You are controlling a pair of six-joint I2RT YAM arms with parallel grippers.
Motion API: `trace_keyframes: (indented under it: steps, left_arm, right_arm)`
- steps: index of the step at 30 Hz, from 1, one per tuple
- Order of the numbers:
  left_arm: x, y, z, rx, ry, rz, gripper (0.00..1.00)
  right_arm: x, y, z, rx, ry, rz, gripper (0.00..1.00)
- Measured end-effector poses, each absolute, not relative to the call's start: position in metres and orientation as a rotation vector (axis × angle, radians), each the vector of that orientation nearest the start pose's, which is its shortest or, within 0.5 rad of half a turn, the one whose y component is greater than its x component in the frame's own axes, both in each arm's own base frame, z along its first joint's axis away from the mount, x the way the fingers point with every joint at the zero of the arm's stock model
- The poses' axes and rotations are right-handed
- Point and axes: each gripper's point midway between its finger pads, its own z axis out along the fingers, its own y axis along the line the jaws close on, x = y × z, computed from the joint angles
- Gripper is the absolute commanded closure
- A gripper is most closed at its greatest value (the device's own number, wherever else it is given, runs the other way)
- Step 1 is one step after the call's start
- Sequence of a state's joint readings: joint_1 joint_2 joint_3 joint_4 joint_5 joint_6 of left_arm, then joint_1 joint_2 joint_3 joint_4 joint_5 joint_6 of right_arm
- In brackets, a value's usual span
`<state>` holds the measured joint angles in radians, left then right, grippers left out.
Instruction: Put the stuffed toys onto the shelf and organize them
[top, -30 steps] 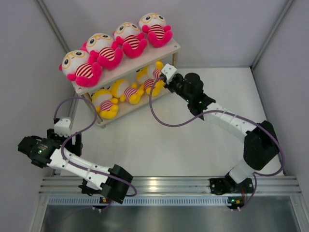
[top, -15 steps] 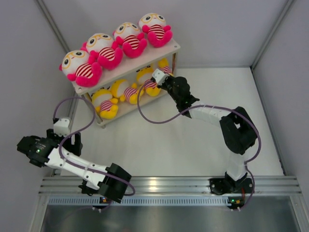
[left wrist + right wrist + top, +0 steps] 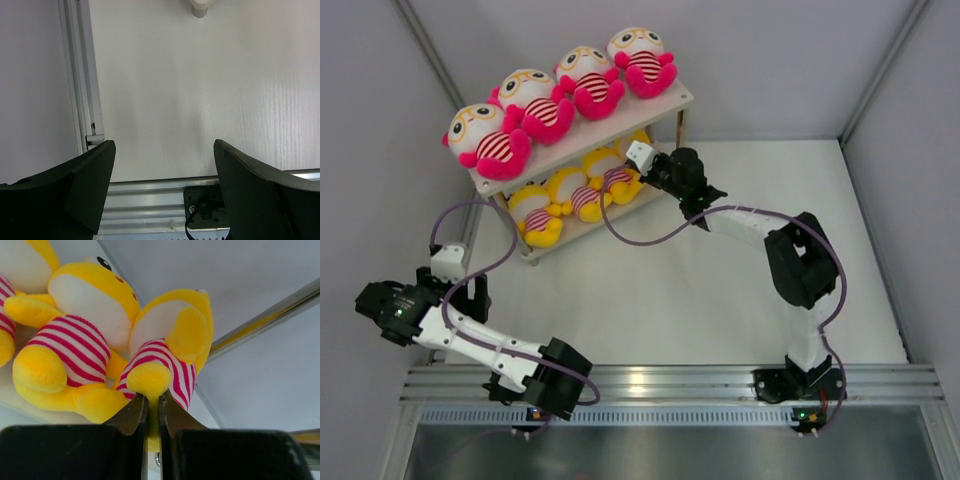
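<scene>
The held toy leans against its neighbour [image 3: 80, 325]. My right gripper needs to move sideways along the lower board toward the shelf's metal post and let go of the yellow limb.
The shelf [image 3: 672, 103] stands at the back left. Several pink-limbed stuffed toys [image 3: 542, 106] sit in a row on its top board. Yellow-limbed stuffed toys [image 3: 540, 214] lie side by side on the lower board. My right gripper [image 3: 628, 172] reaches into the lower tier at its right end. In the right wrist view it [image 3: 152, 402] is shut on a yellow limb of the rightmost yellow toy [image 3: 167, 350], which leans against its neighbour [image 3: 80, 325]. My left gripper [image 3: 165, 167] is open over bare table, nothing between its fingers [image 3: 92, 175].
A shelf leg's foot [image 3: 201, 7] shows at the top of the left wrist view. An aluminium rail [image 3: 660, 382] runs along the near edge, and another rail [image 3: 82, 75] along the left wall. The shelf's metal post [image 3: 270, 320] is close beside the held toy.
My right arm has pushed leftward and deeper into the lower tier with the yellow toy, and the neighbouring yellow toys have been nudged left. The left arm has barely moved.
</scene>
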<state>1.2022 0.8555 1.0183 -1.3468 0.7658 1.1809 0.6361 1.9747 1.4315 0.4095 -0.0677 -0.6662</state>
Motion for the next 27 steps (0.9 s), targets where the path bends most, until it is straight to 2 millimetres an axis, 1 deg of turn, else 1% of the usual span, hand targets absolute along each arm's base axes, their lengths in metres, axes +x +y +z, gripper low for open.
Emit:
trace_keyframes:
  steps: [4,11,12,14,15,16,18,21,23,26,27]
  left_arm:
    - [0.142,0.106,0.195,0.157,2.298,0.076,0.14]
    - [0.142,0.106,0.195,0.157,2.298,0.076,0.14]
    - [0.142,0.106,0.195,0.157,2.298,0.076,0.14]
    - [0.142,0.106,0.195,0.157,2.298,0.075,0.14]
    - [0.141,0.106,0.195,0.157,2.298,0.075,0.14]
    - [0.141,0.106,0.195,0.157,2.298,0.076,0.14]
    - [0.141,0.106,0.195,0.157,2.301,0.079,0.14]
    - [0.141,0.106,0.194,0.157,2.302,0.08,0.14]
    - [0.14,0.105,0.193,0.156,2.303,0.08,0.14]
    - [0.14,0.105,0.193,0.156,2.304,0.08,0.14]
    - [0.14,0.105,0.193,0.155,2.304,0.078,0.14]
  right_arm:
    - [0.503,0.345,0.216,-1.036,1.356,0.13,1.0]
    - [0.52,0.319,0.21,-0.94,1.468,0.265,1.0]
    - [0.523,0.317,0.207,-0.929,1.483,0.276,0.98]
    - [0.525,0.313,0.2,-0.914,1.508,0.293,0.86]
    - [0.526,0.312,0.196,-0.909,1.524,0.3,0.69]
    - [0.526,0.312,0.193,-0.903,1.537,0.31,0.61]
    - [0.525,0.312,0.187,-0.905,1.556,0.315,0.47]
    - [0.524,0.313,0.185,-0.911,1.561,0.315,0.4]
    - [0.522,0.312,0.185,-0.907,1.565,0.308,0.38]
    - [0.515,0.304,0.187,-0.887,1.583,0.283,0.33]
    - [0.513,0.3,0.191,-0.869,1.589,0.27,0.32]
